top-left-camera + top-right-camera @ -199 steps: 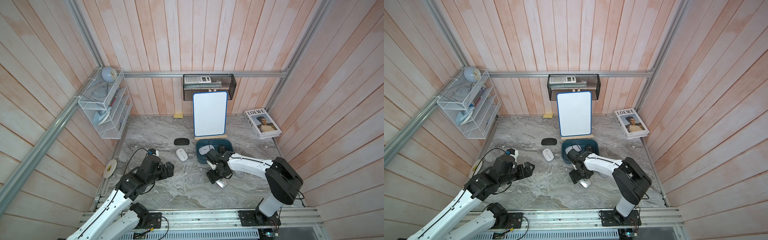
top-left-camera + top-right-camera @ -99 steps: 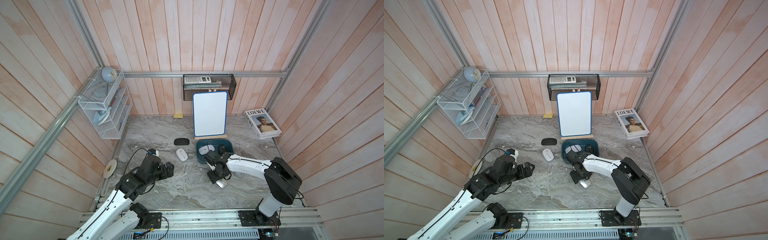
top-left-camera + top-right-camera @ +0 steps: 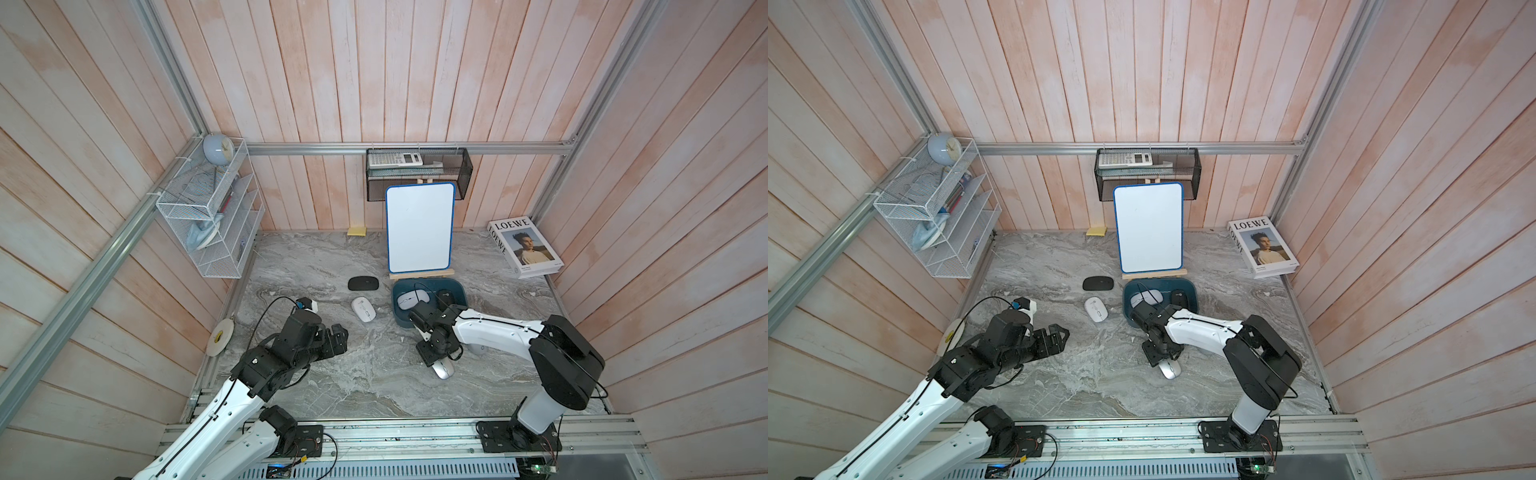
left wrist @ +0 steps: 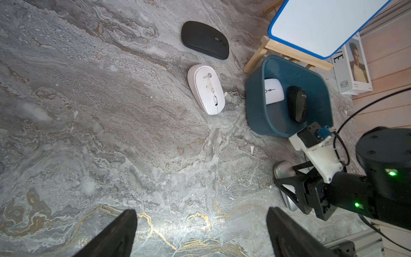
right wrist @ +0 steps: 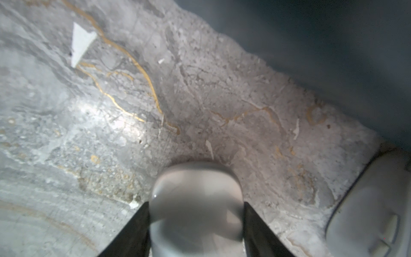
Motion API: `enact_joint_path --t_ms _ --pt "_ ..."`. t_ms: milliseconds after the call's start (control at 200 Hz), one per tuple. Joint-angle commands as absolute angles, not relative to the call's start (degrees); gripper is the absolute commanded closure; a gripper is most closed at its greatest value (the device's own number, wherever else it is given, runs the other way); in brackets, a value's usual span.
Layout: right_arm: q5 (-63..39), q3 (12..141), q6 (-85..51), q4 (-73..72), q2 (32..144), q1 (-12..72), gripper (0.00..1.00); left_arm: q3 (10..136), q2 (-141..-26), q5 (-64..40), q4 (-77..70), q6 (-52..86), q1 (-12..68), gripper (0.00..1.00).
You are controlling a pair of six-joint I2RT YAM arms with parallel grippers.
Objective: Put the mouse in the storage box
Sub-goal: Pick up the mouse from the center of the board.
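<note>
The teal box is outward, so I will next raise the silver mouse (image 3: 443,369) with my right gripper to clear the box's rim and move outward. Then I will lower it beside the white mouse and release it.
A silver mouse (image 3: 443,369) (image 5: 195,200) lies on the marble table, in front of the teal storage box (image 3: 397,318) (image 4: 255,106). My right gripper (image 3: 436,360) (image 5: 195,208) points down over it, with both fingers pressed against its sides. The box holds a white mouse (image 3: 412,298) and a black mouse (image 3: 445,297). Another white mouse (image 3: 363,309) (image 4: 206,89) and a flat black mouse (image 3: 363,284) (image 4: 204,40) lie on the table left of the box. My left gripper (image 3: 338,340) (image 4: 201,213) hovers open over bare table to the left.
A whiteboard on a wooden easel (image 3: 419,227) stands right behind the box. A book (image 3: 525,247) leans at the back right. A white wire rack (image 3: 212,220) hangs on the left wall and a black mesh basket (image 3: 417,174) on the back wall. A tape roll (image 3: 219,336) leans at the left edge.
The right gripper's jaws have closed in onto the silver mouse's sides. The left arm has not moved.
</note>
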State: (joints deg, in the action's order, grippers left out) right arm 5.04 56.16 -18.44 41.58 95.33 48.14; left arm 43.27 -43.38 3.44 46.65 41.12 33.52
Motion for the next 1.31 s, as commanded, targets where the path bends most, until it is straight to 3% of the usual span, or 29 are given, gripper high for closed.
enact_joint_path --t_ms 0,530,820,1075,1300 --pt "4.3 55.1 -19.2 45.5 93.7 48.4 0.41 42.6 -43.1 3.5 45.7 40.2 33.4 0.04" --pt "-2.4 57.6 -18.8 50.1 80.8 47.8 0.43 42.7 -43.3 3.3 45.6 40.0 33.3 0.04" --pt "-1.8 67.9 -21.4 47.5 75.4 39.0 0.44 42.8 -42.8 3.3 45.8 40.1 33.4 0.04" --pt "-6.2 75.3 -23.5 41.6 83.5 29.9 0.46 42.7 -42.3 3.4 45.9 40.3 33.4 0.04" --pt "-9.6 83.3 -3.9 39.3 92.6 29.9 0.45 42.8 -41.8 3.2 46.2 40.6 33.6 0.04"
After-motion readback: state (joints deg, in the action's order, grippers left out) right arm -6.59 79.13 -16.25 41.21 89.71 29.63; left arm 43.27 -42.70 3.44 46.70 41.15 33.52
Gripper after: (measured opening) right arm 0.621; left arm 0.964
